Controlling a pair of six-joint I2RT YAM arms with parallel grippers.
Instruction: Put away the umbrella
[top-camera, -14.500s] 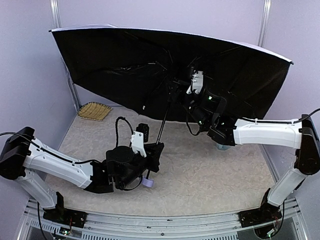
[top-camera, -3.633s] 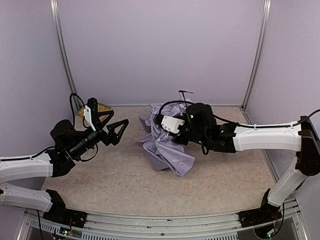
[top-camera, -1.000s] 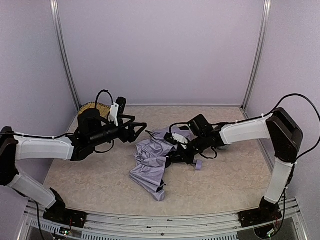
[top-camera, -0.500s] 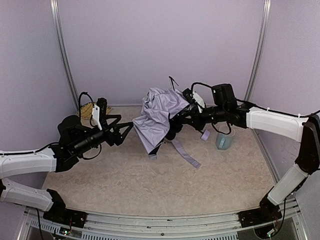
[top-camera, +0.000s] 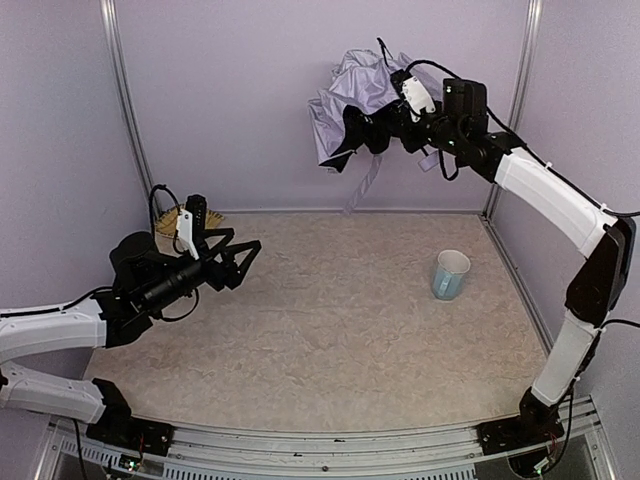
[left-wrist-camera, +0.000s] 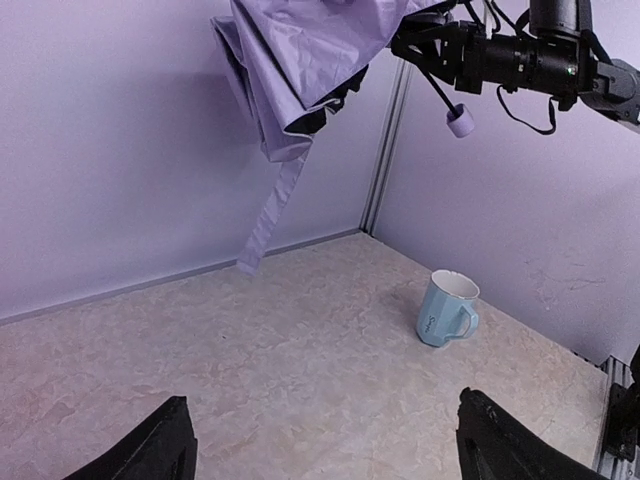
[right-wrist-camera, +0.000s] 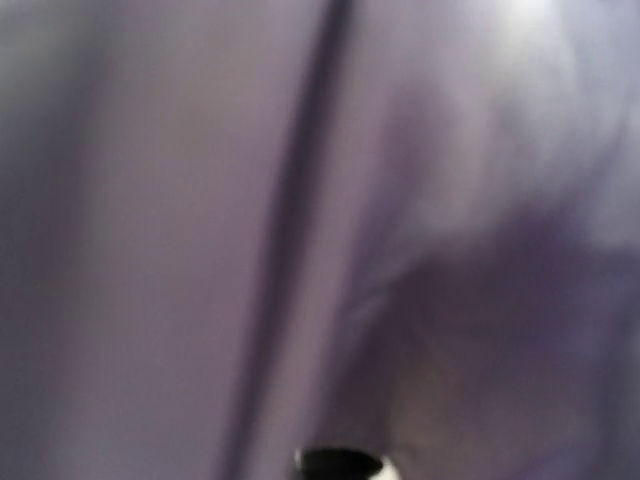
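I should next move my right gripper down and back and let go of the umbrella (top-camera: 352, 88) on the near middle of the tabletop. That spot is bare and lies below my gripper and toward the base.
The umbrella (top-camera: 352, 88) hangs collapsed high up by the back wall, its lavender fabric bunched with black underside showing. Its strap (top-camera: 361, 186) dangles below it. My right gripper (top-camera: 384, 120) is raised to that height and shut on the umbrella near its shaft. In the left wrist view the umbrella (left-wrist-camera: 300, 60) sits at the top and its small lavender handle (left-wrist-camera: 459, 121) hangs under the right arm. Blurred lavender fabric (right-wrist-camera: 300, 200) fills the right wrist view. My left gripper (top-camera: 243, 263) is open and empty, low over the table's left side, with its black fingertips (left-wrist-camera: 168, 440) wide apart.
A light-blue cup (top-camera: 449, 274) stands upright on the table at the right, also in the left wrist view (left-wrist-camera: 446, 310). A woven basket (top-camera: 172, 217) lies in the back left corner, partly behind my left arm. Metal posts (top-camera: 512, 110) stand at the back corners.
My right arm has swung up and back, carrying the umbrella from above the table's middle to high against the back wall. The left arm has moved up and to the left, and its gripper has opened.
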